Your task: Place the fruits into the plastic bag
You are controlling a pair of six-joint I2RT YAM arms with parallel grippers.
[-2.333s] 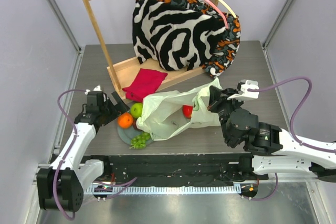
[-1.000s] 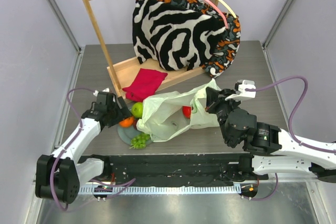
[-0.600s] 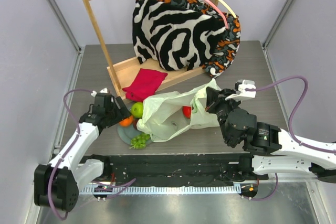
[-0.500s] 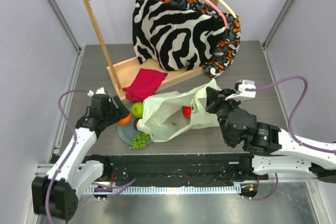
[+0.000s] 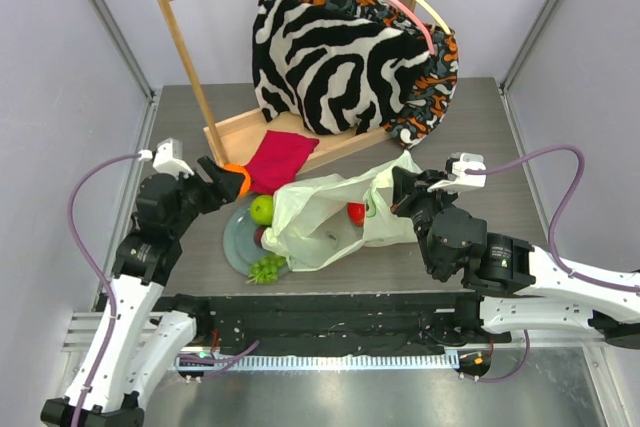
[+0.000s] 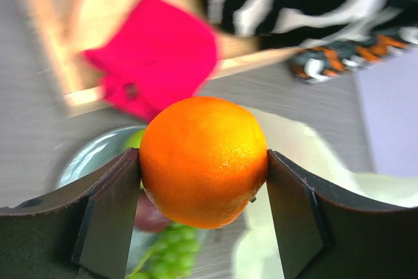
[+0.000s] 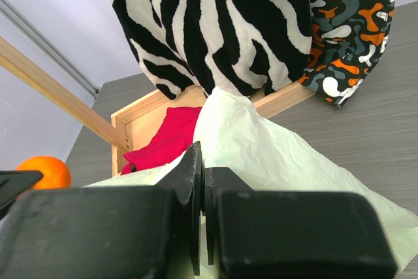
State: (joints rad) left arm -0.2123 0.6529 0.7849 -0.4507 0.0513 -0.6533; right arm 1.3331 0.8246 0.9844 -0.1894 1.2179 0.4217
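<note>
My left gripper needs to swing over the bag's mouth [image 5: 333, 219], go down inside and let go of the orange [image 5: 236, 177], because the bag is wide open below my gripper and to its right in the top view.
My left gripper [image 5: 228, 180] is shut on an orange [image 5: 236, 177] and holds it in the air over the far edge of the grey plate [image 5: 236, 247]. In the left wrist view the orange [image 6: 204, 160] fills the gap between both dark fingers [image 6: 104, 220]. A green apple [image 5: 261, 210], a dark plum [image 5: 261, 237] and a grape bunch [image 5: 268, 267] lie on the plate. The pale-green plastic bag [image 5: 320, 212] lies to their right with a red apple [image 5: 356, 212] inside. My right gripper [image 5: 403, 190] is shut on the bag's upper edge [image 7: 261, 148] and holds it raised.
A wooden rack [image 5: 190, 67] stands at the back with zebra-striped fabric [image 5: 335, 57] hanging from it. A red cloth [image 5: 275, 159] lies on the rack's base, just behind the bag. Grey walls close in both sides.
My left gripper closed on the orange at the plate, then lifted it up and back toward the red cloth. The right gripper and the bag stayed as they were.
</note>
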